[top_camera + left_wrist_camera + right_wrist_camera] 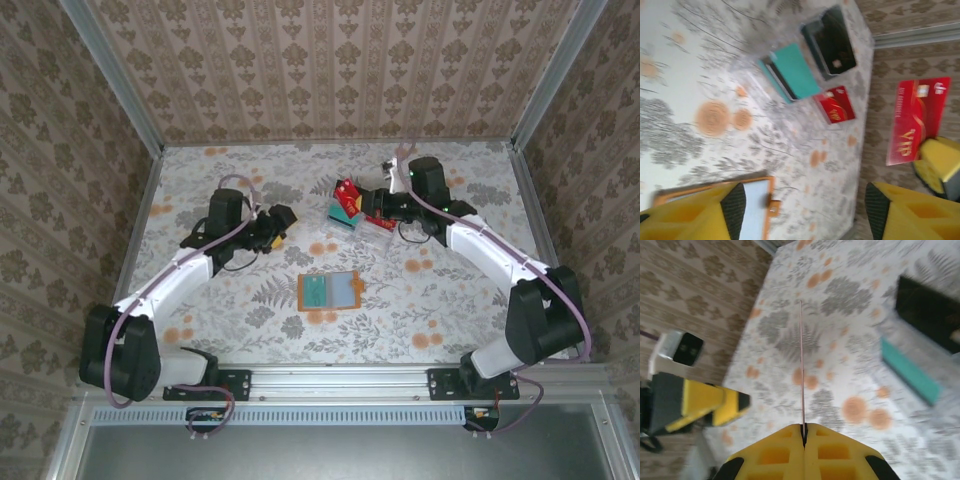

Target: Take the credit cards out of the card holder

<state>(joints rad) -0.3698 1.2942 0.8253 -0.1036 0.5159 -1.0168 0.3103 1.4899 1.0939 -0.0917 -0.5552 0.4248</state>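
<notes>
The VIP card in my right gripper turns with it next and comes down into the tray (380,220) beside the other red card for release.
The orange card holder (328,290) lies spread open on the table's middle with a teal card (316,291) in its left pocket. Its edge (757,200) shows under my left gripper (805,210), which is open with nothing between its fingers and hovers to the holder's upper left (278,225). My right gripper (804,432) is shut on a red VIP card (917,120), seen edge-on (801,365) and held in the air (347,192). Beyond it lie a teal card (792,72), a black card (835,40) and a smaller red card (836,109).
A clear plastic tray (385,225) sits under the right gripper at the back right, with the loose cards at it. Patterned walls and metal posts close the table on three sides. The arms' base rail (340,378) runs along the near edge.
</notes>
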